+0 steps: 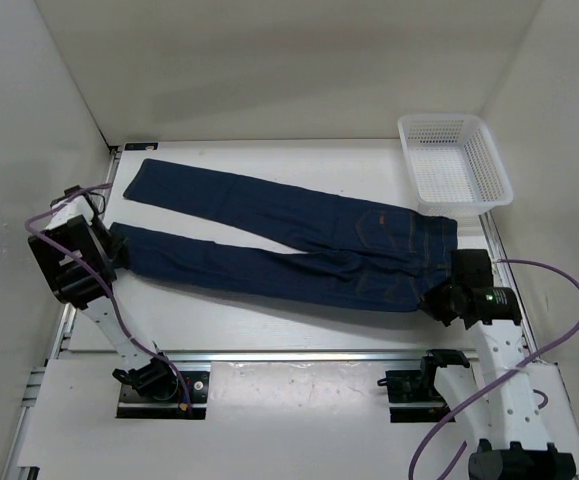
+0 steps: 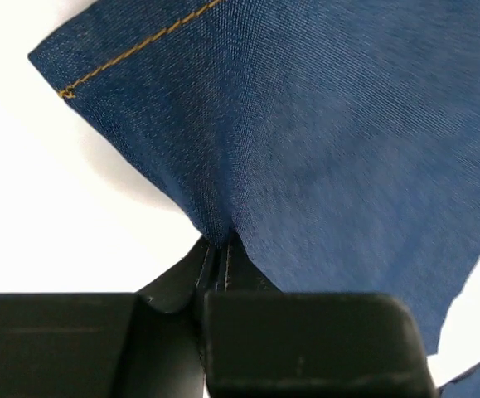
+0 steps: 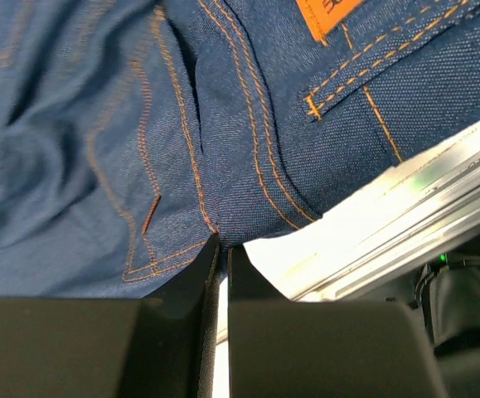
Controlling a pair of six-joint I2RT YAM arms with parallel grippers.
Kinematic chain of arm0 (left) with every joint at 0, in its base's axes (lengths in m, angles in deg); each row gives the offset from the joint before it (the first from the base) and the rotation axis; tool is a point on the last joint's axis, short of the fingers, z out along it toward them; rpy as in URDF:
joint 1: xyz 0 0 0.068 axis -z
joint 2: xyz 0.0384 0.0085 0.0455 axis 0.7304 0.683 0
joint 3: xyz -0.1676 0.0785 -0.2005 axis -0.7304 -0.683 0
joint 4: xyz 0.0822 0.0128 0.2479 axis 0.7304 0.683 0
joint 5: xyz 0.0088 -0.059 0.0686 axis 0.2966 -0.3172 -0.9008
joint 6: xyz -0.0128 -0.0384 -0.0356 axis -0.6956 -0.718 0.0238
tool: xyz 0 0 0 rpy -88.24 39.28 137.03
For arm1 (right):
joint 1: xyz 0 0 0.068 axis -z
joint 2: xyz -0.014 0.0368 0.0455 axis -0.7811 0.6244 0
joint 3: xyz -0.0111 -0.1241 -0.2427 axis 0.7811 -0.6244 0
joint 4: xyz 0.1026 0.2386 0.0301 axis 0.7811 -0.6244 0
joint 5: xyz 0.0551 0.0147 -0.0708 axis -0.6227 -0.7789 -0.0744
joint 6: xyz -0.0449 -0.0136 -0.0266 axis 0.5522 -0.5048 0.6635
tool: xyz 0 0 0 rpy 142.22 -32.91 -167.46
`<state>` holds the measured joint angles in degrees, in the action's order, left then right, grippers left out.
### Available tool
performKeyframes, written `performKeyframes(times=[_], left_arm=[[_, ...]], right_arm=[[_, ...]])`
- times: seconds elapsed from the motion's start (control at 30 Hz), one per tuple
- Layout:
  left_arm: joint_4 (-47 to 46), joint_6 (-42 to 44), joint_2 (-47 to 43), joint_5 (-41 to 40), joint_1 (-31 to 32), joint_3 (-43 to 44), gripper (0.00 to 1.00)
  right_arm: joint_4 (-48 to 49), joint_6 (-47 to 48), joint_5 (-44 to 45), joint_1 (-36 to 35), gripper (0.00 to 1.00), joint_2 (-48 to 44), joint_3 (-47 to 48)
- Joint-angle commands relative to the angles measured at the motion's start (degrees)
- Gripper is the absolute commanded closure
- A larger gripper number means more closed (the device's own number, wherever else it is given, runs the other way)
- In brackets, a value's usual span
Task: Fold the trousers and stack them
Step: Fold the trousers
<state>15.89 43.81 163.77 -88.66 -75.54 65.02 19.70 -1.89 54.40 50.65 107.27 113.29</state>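
My left gripper raises the near leg next, carries it outward onto the far leg's hem (image 1: 140,180) and releases. That hem lies outward across a white gap.
The dark navy trousers (image 1: 299,245) lie flat across the white table, waist to the right and both legs stretched left. My left gripper (image 1: 117,255) sits at the hem of the near leg. In the left wrist view that left gripper (image 2: 220,249) is shut on a pinch of the trousers (image 2: 322,141) just below the orange-stitched hem. My right gripper (image 1: 437,297) is at the near corner of the waist. The right wrist view has this right gripper (image 3: 224,246) shut on the trousers (image 3: 99,124) at the waistband edge, beside a back pocket.
A white mesh basket (image 1: 454,160) stands at the back right corner, just beyond the waist. The table's metal side rail (image 3: 405,207) runs close to my right gripper. White walls enclose the table on the left, back and right.
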Motion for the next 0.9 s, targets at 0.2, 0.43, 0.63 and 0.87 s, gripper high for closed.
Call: performKeyframes(times=[0.2, 0.43, 0.63, 0.87], left_arm=[[4.1, 1.1, -11.6, -5.0, -0.1, 9.5, 0.90], [7.8, 2.8, -16.6, -7.2, -0.1, 12.8, 0.90], [9.8, 4.0, -18.9, -7.8, -0.1, 15.7, 0.90], [9.8, 5.4, -15.1, -7.2, 3.4, 23.7, 0.90]], right_arm=[[-10.5, 2.0, 6.0, 0.4, 0.99, -3.9, 10.0], [-15.3, 3.4, 9.3, 0.4, 0.99, -4.4, 17.7], [-20.0, 3.4, 9.3, 0.4, 0.99, -7.5, 19.6], [-19.7, 4.5, 13.2, 0.4, 0.98, -4.9, 22.7]])
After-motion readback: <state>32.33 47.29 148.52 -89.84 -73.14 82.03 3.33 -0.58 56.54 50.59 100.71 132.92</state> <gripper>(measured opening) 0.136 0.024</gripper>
